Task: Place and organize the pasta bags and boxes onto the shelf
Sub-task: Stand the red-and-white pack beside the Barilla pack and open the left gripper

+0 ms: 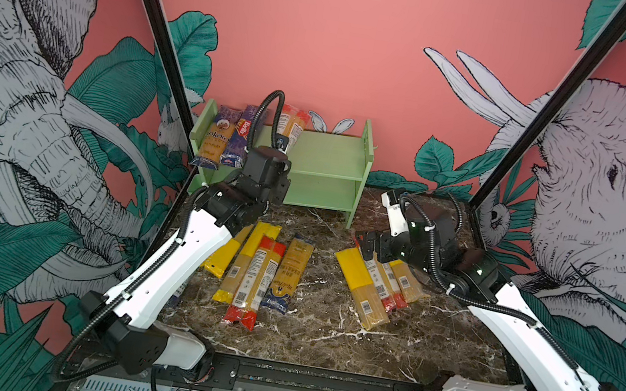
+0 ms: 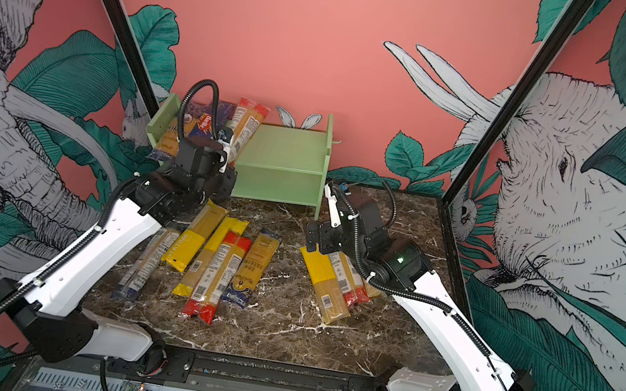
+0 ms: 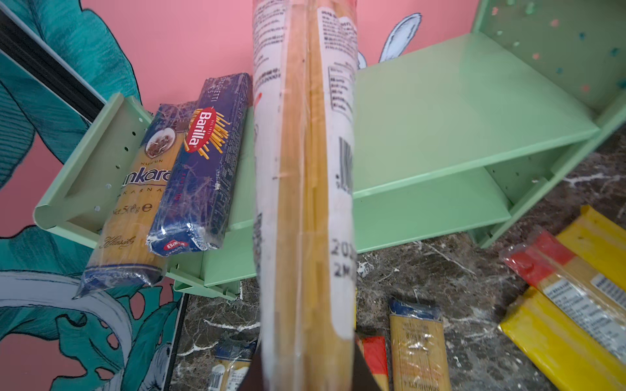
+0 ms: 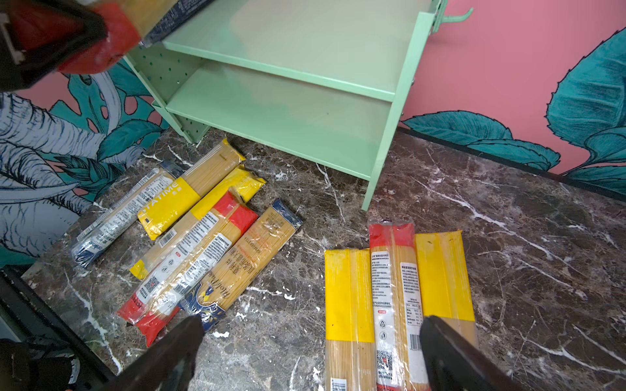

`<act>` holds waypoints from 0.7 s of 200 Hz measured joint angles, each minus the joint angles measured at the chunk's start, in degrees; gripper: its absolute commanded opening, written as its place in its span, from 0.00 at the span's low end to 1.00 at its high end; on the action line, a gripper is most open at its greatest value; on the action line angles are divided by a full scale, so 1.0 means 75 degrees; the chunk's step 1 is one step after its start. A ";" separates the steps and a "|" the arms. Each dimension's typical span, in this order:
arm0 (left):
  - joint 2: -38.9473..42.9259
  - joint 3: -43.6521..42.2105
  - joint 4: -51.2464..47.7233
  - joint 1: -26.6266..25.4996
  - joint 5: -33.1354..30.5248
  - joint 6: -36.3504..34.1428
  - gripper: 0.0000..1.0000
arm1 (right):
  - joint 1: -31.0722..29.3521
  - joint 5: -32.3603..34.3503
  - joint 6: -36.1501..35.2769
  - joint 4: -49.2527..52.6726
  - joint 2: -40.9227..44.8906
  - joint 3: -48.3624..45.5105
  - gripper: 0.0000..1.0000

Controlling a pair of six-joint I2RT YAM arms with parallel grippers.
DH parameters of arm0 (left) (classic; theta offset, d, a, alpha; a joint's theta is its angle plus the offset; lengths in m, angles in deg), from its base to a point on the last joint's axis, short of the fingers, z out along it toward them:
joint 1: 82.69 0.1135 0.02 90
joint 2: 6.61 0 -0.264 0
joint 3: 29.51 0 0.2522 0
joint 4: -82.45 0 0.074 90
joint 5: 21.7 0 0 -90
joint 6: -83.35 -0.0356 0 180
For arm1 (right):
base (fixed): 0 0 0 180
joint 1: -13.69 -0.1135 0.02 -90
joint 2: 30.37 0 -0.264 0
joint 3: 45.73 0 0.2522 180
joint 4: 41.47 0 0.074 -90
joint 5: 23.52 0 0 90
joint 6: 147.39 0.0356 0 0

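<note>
The red-ended pack needs to go outward onto the bare part of the shelf's top level [image 1: 266, 136] [image 3: 245, 174] beside the Barilla pack, so my left gripper should push it there next and release it.
The mint-green shelf [image 1: 329, 157] [image 2: 288, 151] stands at the back of the table. A red-ended pasta pack [image 1: 293, 122] [image 3: 305, 169] is held upright over the shelf's top tier, and my left gripper [image 1: 281, 145] [image 3: 306, 372] is shut on its lower end. To its left, a tan Ankara pack [image 3: 135, 203] and a dark blue Barilla pack [image 3: 203, 162] lean on that tier. My right gripper [image 1: 368, 247] [image 4: 310, 352] hangs open and empty above three packs [image 4: 396, 287] lying side by side on the right. Several more packs [image 1: 257, 272] [image 4: 203, 237] lie at centre left.
The marble tabletop [image 1: 324, 333] is boxed in by two slanting black frame posts [image 1: 158, 35] and the pink wall close behind the shelf. The shelf's lower tier [image 4: 288, 115] holds nothing. A small hook [image 4: 454, 17] sticks out of its right side panel.
</note>
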 measured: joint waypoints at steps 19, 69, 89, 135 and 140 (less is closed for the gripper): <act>-0.0519 0.0367 0.0012 0.0466 0.0323 0.0187 0.00 | 0.0117 -0.0064 -0.0003 -0.0064 -0.0111 0.0073 0.99; -0.1431 0.1061 0.0015 0.1233 0.0991 0.0612 0.00 | 0.0291 -0.0428 0.0003 -0.0114 -0.0676 0.0399 0.99; -0.1655 0.1253 0.0017 0.1376 0.1166 0.0755 0.00 | 0.0335 -0.0565 0.0003 -0.0128 -0.0918 0.0647 0.99; -0.2098 0.1559 0.0143 0.1559 0.1501 0.0994 0.00 | 0.0391 -0.0746 0.0000 -0.0149 -0.1326 0.1084 0.99; -0.2130 0.1559 0.0160 0.1577 0.1539 0.1017 0.00 | 0.0396 -0.0764 0.0000 -0.0149 -0.1349 0.1107 0.99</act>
